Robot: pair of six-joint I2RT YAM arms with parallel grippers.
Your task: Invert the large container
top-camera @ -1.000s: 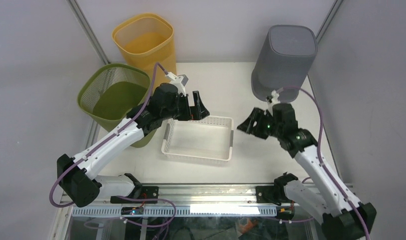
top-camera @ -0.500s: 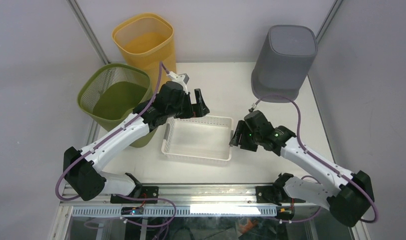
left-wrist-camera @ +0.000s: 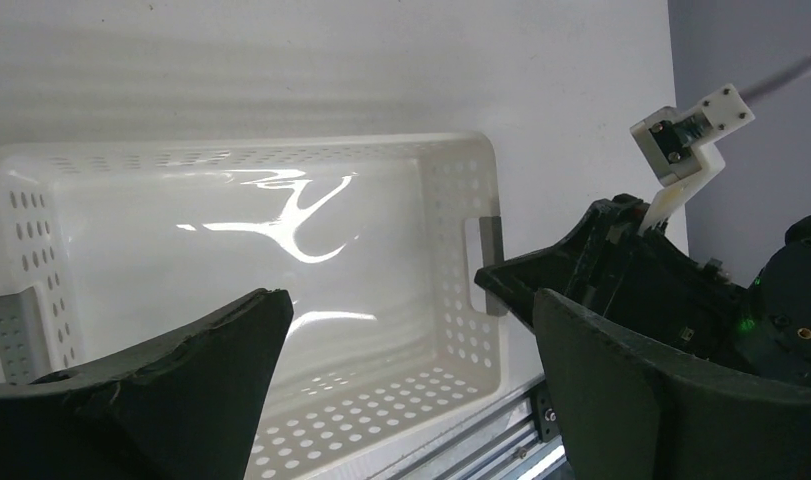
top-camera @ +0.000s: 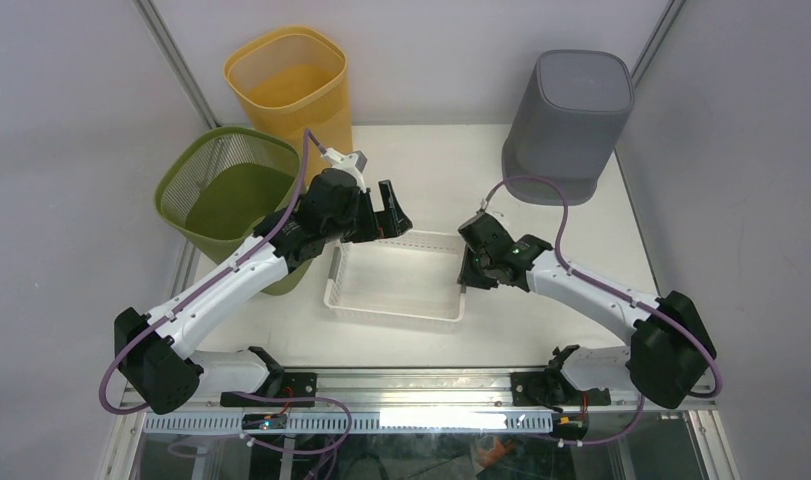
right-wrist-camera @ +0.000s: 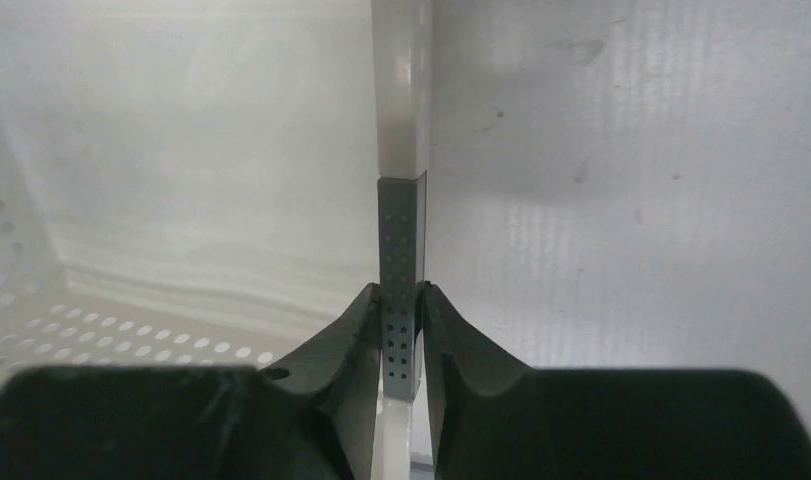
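The basket's grey handle strip point(top-camera: 335, 263) point(left-wrist-camera: 19, 336) stands free opposite the right gripper, so the left gripper will lower onto it next, with its open fingers on both sides of the basket's end.
A white perforated basket point(top-camera: 396, 312) sits upright in the middle of the table, opening up. My right gripper point(top-camera: 468, 270) is at its right end. In the right wrist view my right gripper point(right-wrist-camera: 401, 300) is shut on the grey handle strip point(right-wrist-camera: 399, 240) of the basket's right wall point(right-wrist-camera: 401, 90), one finger inside and one outside. My left gripper point(top-camera: 391, 215) is open above the basket's far rim. In the left wrist view my left gripper point(left-wrist-camera: 406, 300) holds nothing and looks down into the basket point(left-wrist-camera: 461, 200); the right gripper's black body point(left-wrist-camera: 621, 270) shows at the basket's grey handle point(left-wrist-camera: 489, 250).
A tall yellow bin point(top-camera: 289, 80) stands at the back left, and a green mesh bin point(top-camera: 226, 190) in front of it beside my left arm. A grey bin point(top-camera: 571, 120) stands upside down at the back right. A metal rail point(top-camera: 411, 385) runs along the table's near edge.
My right arm swung left and down to the basket's right end and shut on its handle strip. My left gripper moved slightly to the left and stayed open.
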